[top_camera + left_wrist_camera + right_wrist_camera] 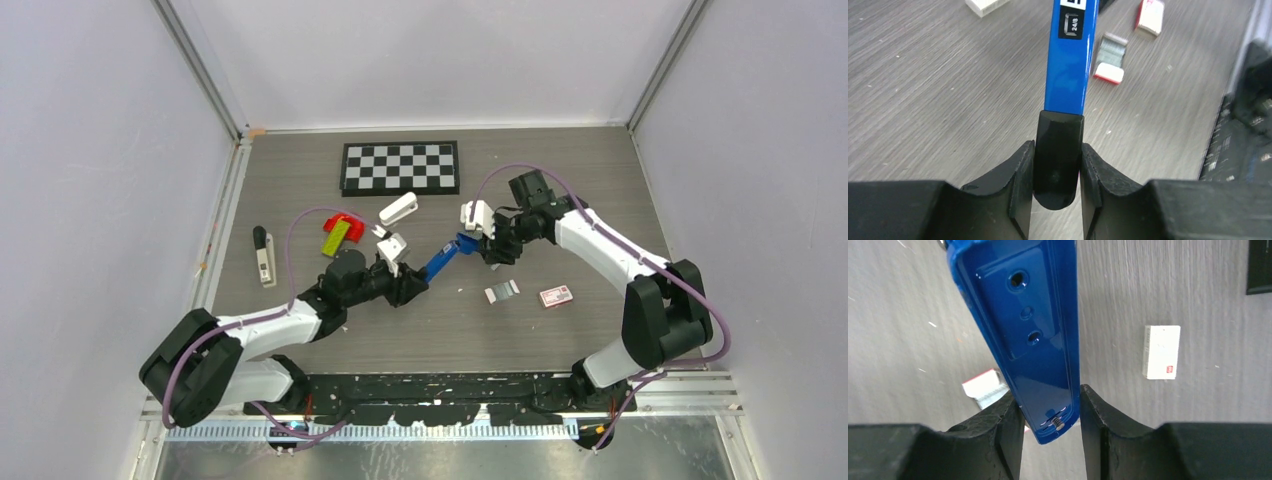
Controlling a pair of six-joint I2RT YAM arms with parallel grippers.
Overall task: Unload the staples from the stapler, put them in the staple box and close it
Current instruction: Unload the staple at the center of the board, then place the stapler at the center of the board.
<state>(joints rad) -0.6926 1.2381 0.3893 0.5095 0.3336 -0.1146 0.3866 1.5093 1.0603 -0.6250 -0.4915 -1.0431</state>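
The tabletop (452,216) beside the checkerboard's near corner is bare and clear. My left gripper will next carry the stapler outward, lower it onto that patch and release it.
The blue stapler (441,260) hangs above the table between my two grippers. My left gripper (412,284) is shut on its black front end (1058,155); the blue body (1071,65) runs away from it. My right gripper (487,247) is shut on the tip of the stapler's blue part (1040,340), whose hollow inner side and a small spring face the camera. A silver-grey strip of staples (503,291) lies on the table below, next to a white-and-red piece (1108,73); the strip also shows in the left wrist view (1112,49).
A small red-and-white box (556,296) lies right of the staples. A checkerboard (400,167) is at the back. A white stapler (398,209), a red item (345,222), a yellow-green item (336,237) and a black-and-white tool (262,255) lie to the left.
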